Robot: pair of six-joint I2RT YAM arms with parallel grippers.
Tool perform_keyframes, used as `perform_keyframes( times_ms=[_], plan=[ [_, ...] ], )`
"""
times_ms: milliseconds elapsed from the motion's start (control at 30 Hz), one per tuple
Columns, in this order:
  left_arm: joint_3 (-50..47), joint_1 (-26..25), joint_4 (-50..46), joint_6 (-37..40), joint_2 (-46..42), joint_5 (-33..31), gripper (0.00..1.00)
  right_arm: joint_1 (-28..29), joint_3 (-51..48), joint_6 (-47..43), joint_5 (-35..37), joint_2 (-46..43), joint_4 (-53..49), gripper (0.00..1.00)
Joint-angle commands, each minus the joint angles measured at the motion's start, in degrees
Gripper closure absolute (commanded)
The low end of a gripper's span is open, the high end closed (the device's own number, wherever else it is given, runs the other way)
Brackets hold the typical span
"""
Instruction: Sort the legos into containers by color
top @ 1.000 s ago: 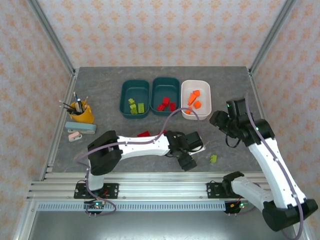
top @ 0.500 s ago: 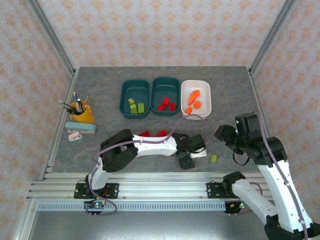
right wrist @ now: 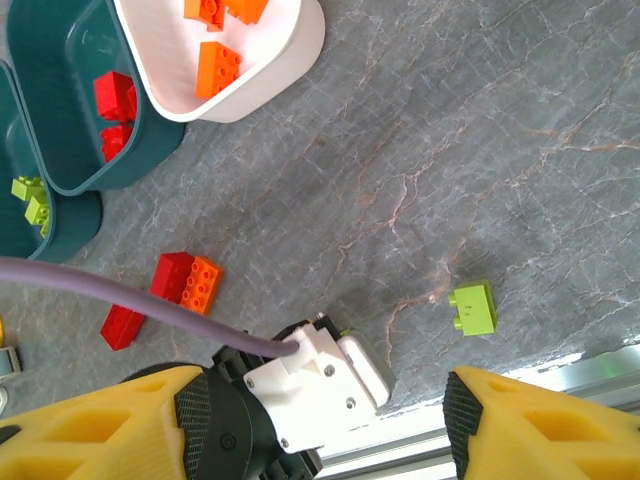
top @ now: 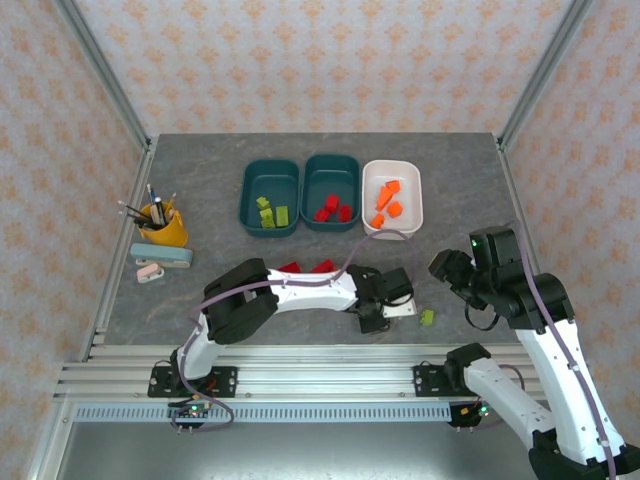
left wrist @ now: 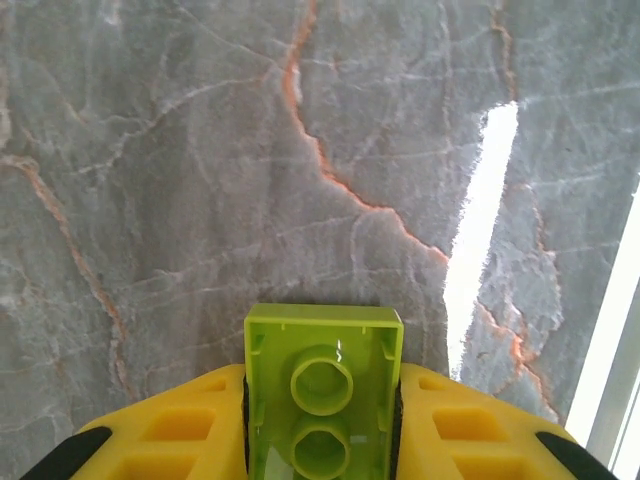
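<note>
I should lift the lime lego with my left gripper, carry it outward to the teal tray of green legos and let go of it there with its color, because the tray is farther out.
My left gripper (left wrist: 322, 400) is shut on a lime green lego (left wrist: 322, 335) held underside-up just above the table; in the top view it (top: 372, 321) sits low near the front edge. My right gripper (right wrist: 320, 410) is open and hangs above the table, to the right of the left gripper. A loose lime lego (right wrist: 473, 308) lies on the table at its right (top: 427, 317). A joined red and orange lego (right wrist: 187, 282) and a red one (right wrist: 121, 326) lie loose. The left teal tray (top: 247, 190) holds green legos, the middle teal tray (top: 331, 160) red ones, the white tray (top: 415, 195) orange ones.
A yellow cup of pens (top: 162, 226) and a pale blue case (top: 160, 257) stand at the left. Metal rails (top: 320, 372) run along the near edge, close to the left gripper. Patterned walls close in the table on three sides.
The right arm has drawn back from beside the white tray toward the near edge. The left arm's elbow has shifted right, while its gripper stayed low by the front edge.
</note>
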Motion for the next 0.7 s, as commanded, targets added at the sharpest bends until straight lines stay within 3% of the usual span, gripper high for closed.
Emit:
perform_keyframes(
  times_ms=[0, 333, 467, 667],
  plan=[
    [-2.84, 3.85, 1.20, -3.33, -0.42, -3.33, 0.77, 0.04, -0.51, -0.09, -2.31, -0.05, 2.03, 0.35],
    [-1.85, 12.47, -0.22, -11.46, -12.89, -6.64, 0.77, 0.02, 0.91, -1.62, -13.27, 5.30, 18.21, 0.36],
    [-2.48, 19.42, 0.05, -14.40, -17.45, -6.03, 0.76, 0.65, 1.36, -2.31, -20.88, 12.20, 26.79, 0.39],
    [-2.55, 32.99, 1.04, -19.16, -19.61, -4.77, 0.75, 5.46, 6.50, -5.06, -21.85, 22.45, 32.58, 0.40]
  ],
)
